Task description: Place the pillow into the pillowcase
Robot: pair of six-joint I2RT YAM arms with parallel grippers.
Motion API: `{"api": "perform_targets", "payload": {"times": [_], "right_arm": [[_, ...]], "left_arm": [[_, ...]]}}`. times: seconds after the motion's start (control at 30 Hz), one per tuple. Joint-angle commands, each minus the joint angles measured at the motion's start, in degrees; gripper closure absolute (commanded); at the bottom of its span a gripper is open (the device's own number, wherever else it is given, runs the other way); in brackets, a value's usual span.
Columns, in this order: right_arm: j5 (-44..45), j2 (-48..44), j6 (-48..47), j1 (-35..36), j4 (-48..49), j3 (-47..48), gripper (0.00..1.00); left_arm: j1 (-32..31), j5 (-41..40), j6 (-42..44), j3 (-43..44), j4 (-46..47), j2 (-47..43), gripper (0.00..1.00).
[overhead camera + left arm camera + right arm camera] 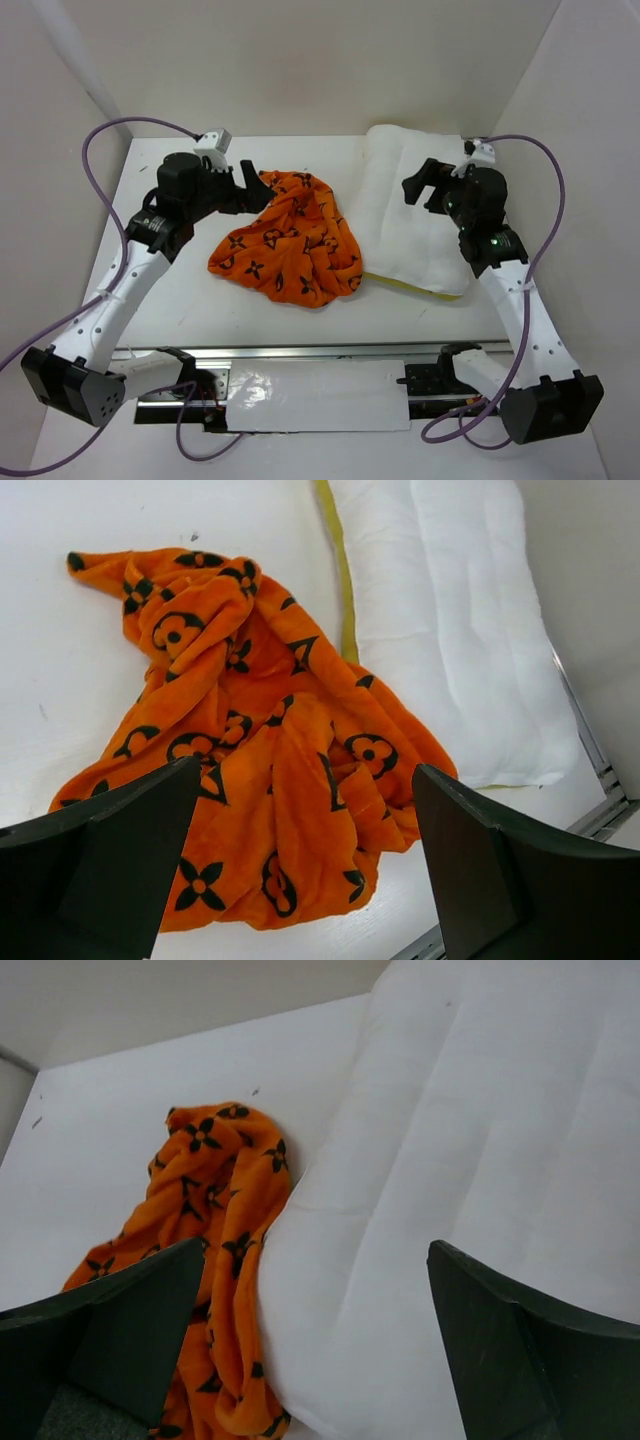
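Observation:
The crumpled pillowcase bunches into a raised fold beside the bare tabletop, so the robot's open left gripper will lower onto the outer side of that fold and close there.
The orange pillowcase [290, 240] with dark monogram motifs lies crumpled in a heap at the table's middle. The white pillow [405, 225] lies flat to its right, its near left corner touching the case, with a pale yellow seam at the near edge. My left gripper [258, 188] is open and empty, hovering over the heap's far left edge. The left wrist view shows the pillowcase [260, 740] below my open left gripper [305, 770], with the pillow [450, 630] beyond. My right gripper [415, 180] is open and empty above the pillow [460, 1160]. In the right wrist view my right gripper [315, 1250] is over the pillow's edge, with the pillowcase [215, 1180] to the left.
White walls enclose the table at the back and both sides. A metal rail [300, 352] runs along the near edge, with a white sheet [310, 395] in front of it. Purple cables [110, 140] loop off both arms.

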Motion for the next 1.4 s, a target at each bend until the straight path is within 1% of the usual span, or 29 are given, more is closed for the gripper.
{"api": "perform_targets", "payload": {"times": [0.0, 0.1, 0.13, 0.17, 0.23, 0.27, 0.3, 0.33, 0.37, 0.4, 0.43, 0.47, 0.5, 0.57, 0.67, 0.77, 0.8, 0.83, 0.9, 0.93, 1.0, 1.07, 1.1, 1.13, 1.17, 1.2, 1.27, 1.3, 1.37], "right_arm": [[-2.08, 2.19, -4.69, 3.09, -6.73, 4.79, 0.0], [-0.76, 5.53, -5.75, 8.88, -9.11, 5.41, 0.0], [-0.23, 6.85, -6.36, 10.73, -7.72, 4.8, 0.0], [-0.23, 7.64, -6.37, 14.92, -6.67, 3.32, 0.0], [3.0, 10.62, -5.67, 19.25, -4.38, 1.99, 0.0], [4.59, 11.95, -5.66, 23.97, -3.76, 1.99, 0.0], [6.87, 13.44, -5.66, 26.37, -3.76, 1.99, 0.0], [12.2, 15.02, -5.66, 28.74, -3.76, 2.59, 0.0], [15.47, 18.08, -5.14, 31.11, -5.58, 3.47, 0.0], [18.55, 19.5, -5.14, 35.14, -6.12, 4.78, 0.0], [21.54, 20.74, -4.27, 36.83, -6.91, 5.41, 0.0], [25.83, 23.1, -4.26, 37.9, -7.96, 5.41, 0.0], [26.83, 24.25, -2.43, 38.69, -9.02, 6.81, 0.0], [26.84, 26.97, -0.31, 37.83, -11.13, 6.82, 0.0], [24.91, 28.3, 4.26, 34.57, -11.14, 6.82, 0.06], [24.91, 27.7, 5.85, 32.98, -9.92, 4.28, 0.15], [23.26, 27.69, 4.63, 32.2, -7.91, 3.66, 0.22], [22.46, 27.69, 3.05, 31.67, -7.28, 3.66, 0.27], [21.75, 28.39, 2.43, 31.06, -7.27, 3.66, 0.36], [21.05, 28.92, 2.42, 31.05, -7.27, 3.66, 0.39], [20.17, 29.7, 1.38, 30.52, -7.27, 4.71, 0.41], [19.63, 29.71, -0.47, 31.22, -5.52, 5.33, 0.44], [18.16, 29.71, -1.26, 31.23, -4.64, 4.46, 0.5], [15.97, 29.71, -2.49, 31.23, -3.07, 3.92, 0.84], [14.12, 29.71, -3.28, 30.18, -3.05, 3.92, 0.92], [12.88, 29.71, -3.29, 29.65, -3.05, 3.92, 1.0], [14.17, 30.24, -3.29, 29.12, -3.05, 3.92, 1.0], [15.58, 29.54, -3.29, 29.12, -3.05, 3.4, 1.0], [16.38, 25.79, -4.68, 29.12, -2.53, 5.57, 1.0]], "left_arm": [[-0.06, -4.82, -1.35, 1.48, -2.92, 2.08, 0.0], [-0.06, -6.58, -1.35, 3.58, -4.94, 6.04, 0.0], [-0.06, -6.59, -0.74, 4.72, -4.95, 9.45, 0.0], [-0.06, -5.81, 0.74, 5.43, -4.95, 11.48, 0.0], [-0.06, -6.49, 1.29, 7.18, -4.95, 16.05, 0.0], [-0.06, -6.5, 1.81, 9.8, -4.95, 21.12, 0.0], [-0.06, -5.72, 2.34, 11.22, -5.47, 23.78, 0.0], [-0.06, -4.93, 2.34, 12.63, -5.48, 26.42, 0.0], [-0.06, -4.92, 3.12, 15.43, -6.0, 31.58, 0.0], [-0.06, -4.4, 3.13, 17.02, -6.0, 34.06, 0.0], [-0.06, -5.35, 3.65, 18.6, -6.79, 36.61, 0.0], [-0.06, -6.58, 3.66, 22.1, -8.36, 38.99, 0.0], [-0.06, -8.76, 3.66, 23.96, -9.33, 43.88, 0.01], [-0.06, -10.1, 3.66, 27.39, -11.27, 48.13, 0.04], [-0.06, -10.8, 3.66, 31.88, -12.51, 53.94, 0.09], [-0.06, -11.34, 3.66, 33.12, -11.98, 56.93, 0.27], [-0.06, -11.34, 2.96, 33.73, -11.98, 57.55, 0.35], [-0.06, -12.12, 1.74, 33.74, -11.98, 58.25, 0.64], [0.46, -10.56, -0.37, 34.26, -11.98, 59.48, 0.97], [0.99, -10.54, -0.38, 34.26, -12.5, 59.49, 1.0], [1.6, -8.0, -1.0, 32.6, -11.38, 58.36, 1.0], [2.49, -7.47, -1.7, 28.56, -9.96, 53.27, 1.0], [3.44, -8.08, -2.22, 27.07, -9.44, 50.9, 1.0], [3.97, -8.61, -2.23, 23.75, -8.3, 48.27, 1.0], [4.76, -10.61, -3.01, 21.8, -7.77, 42.5, 1.0], [4.77, -11.68, -3.63, 19.61, -7.76, 39.48, 1.0], [6.26, -13.52, -4.86, 13.45, -7.76, 33.68, 1.0], [6.27, -15.36, -5.91, 11.69, -7.76, 27.56, 1.0], [7.4, -19.05, -7.41, 8.09, -9.07, 21.11, 1.0]]}}
